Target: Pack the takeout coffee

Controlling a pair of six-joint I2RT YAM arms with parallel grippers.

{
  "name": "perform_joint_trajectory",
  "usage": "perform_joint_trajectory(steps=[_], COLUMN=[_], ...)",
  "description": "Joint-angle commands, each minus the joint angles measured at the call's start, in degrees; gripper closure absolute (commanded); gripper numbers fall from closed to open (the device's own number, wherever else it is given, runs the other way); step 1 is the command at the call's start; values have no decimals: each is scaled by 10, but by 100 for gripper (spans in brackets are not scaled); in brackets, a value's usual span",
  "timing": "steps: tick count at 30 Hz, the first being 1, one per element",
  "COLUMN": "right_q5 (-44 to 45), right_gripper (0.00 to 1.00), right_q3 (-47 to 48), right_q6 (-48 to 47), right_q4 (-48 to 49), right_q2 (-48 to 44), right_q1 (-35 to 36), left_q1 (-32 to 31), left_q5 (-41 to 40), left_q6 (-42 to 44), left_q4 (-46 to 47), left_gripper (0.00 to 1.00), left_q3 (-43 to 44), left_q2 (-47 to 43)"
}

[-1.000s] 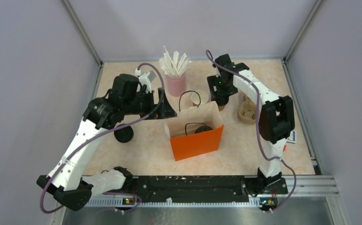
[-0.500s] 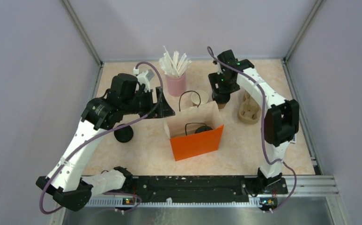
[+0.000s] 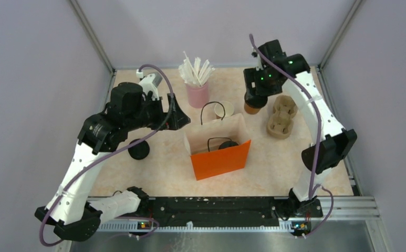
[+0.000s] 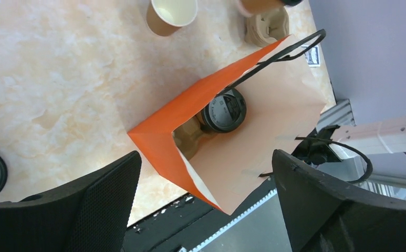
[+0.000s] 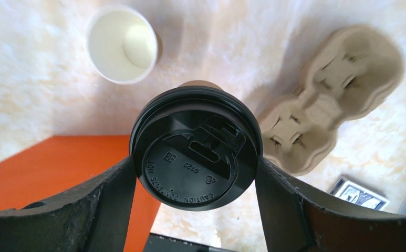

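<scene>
I will swing my right gripper back, lower and release the brown cup with the black lid on the bare tabletop past the bag, which lies below the gripper and to its left in the top view.
My right gripper [image 3: 253,101] is shut on a brown paper cup with a black lid [image 5: 195,149] and holds it above the table, behind the right rear corner of the orange bag [image 3: 219,152]. A second lidded cup [image 4: 224,109] stands inside the open bag [image 4: 232,142]. An open brown cup with a white inside [image 3: 224,109] stands behind the bag; it also shows in the right wrist view [image 5: 122,44]. A loose black lid [image 3: 138,149] lies left of the bag. My left gripper [image 3: 181,116] is open and empty, above and left of the bag.
A pink cup of white straws [image 3: 197,94] stands at the back, left of the open cup. The tan pulp carrier [image 3: 281,116] lies right of the bag, close to the held cup. A small card [image 5: 361,193] lies near the right edge.
My right gripper has risen and moved back and to the right with the lidded cup in it. My left arm has drawn back a little to the left.
</scene>
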Motion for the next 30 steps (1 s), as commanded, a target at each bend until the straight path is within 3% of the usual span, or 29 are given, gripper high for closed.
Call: perform_joint_trajectory(steps=[1, 5, 7, 14, 17, 22, 30], right_q5=[32, 49, 47, 64, 74, 111, 93], right_gripper=[33, 34, 34, 34, 34, 33, 32], right_q3=[191, 352, 373, 197, 177, 195, 131], right_q6=[-1, 1, 10, 22, 1, -49, -43], right_q4=[-79, -116, -98, 143, 208, 232, 259], right_q2=[-21, 11, 8, -92, -98, -56, -14], right_q1=[11, 71, 109, 288, 369, 494, 564], left_q1=[3, 3, 3, 3, 3, 3, -4], left_q5=[-65, -129, -185, -357, -429, -481, -509], left_q6=[1, -20, -46, -140, -201, -196, -164], left_q4=[-12, -73, -105, -162, -181, -149, -141], left_gripper=[1, 1, 1, 1, 1, 1, 1], left_q3=[16, 8, 7, -3, -3, 17, 85], left_q2=[-27, -25, -28, -75, -119, -196, -211])
